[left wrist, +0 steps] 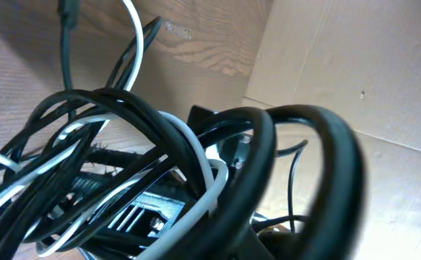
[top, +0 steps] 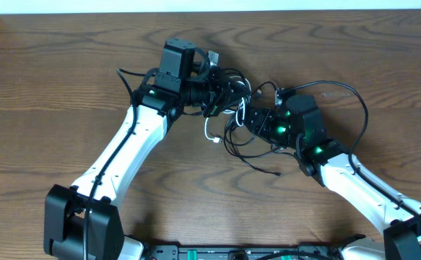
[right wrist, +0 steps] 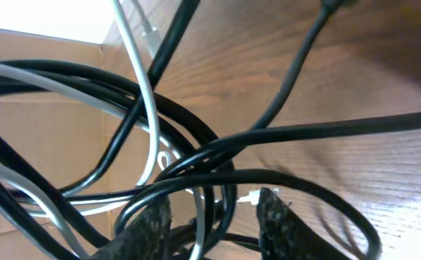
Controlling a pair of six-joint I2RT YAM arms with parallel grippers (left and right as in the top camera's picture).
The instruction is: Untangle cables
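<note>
I need to move my left gripper back and down to its left in the overhead view, over bare tabletop, and release the cables next.
The cables (top: 232, 101) form one knot of thin black cords with one white cord (top: 209, 134) held up above the wooden table, between my two grippers. My left gripper (top: 216, 92) is buried in the knot's left side and is shut on the cables. In the left wrist view, black loops and the white cord (left wrist: 199, 155) hang across its jaws and hide them. My right gripper (top: 245, 119) meets the knot from the lower right. It stands open (right wrist: 214, 198), its fingers (right wrist: 275, 224) apart, with black cords (right wrist: 217, 148) and the white cord (right wrist: 149, 94) running loosely through the gap.
A loose black cord end (top: 277, 173) trails toward the front of the table (top: 66, 72). A wide black loop (top: 362, 108) arcs over the right arm. A cardboard wall (left wrist: 340, 65) stands beyond the table's edge.
</note>
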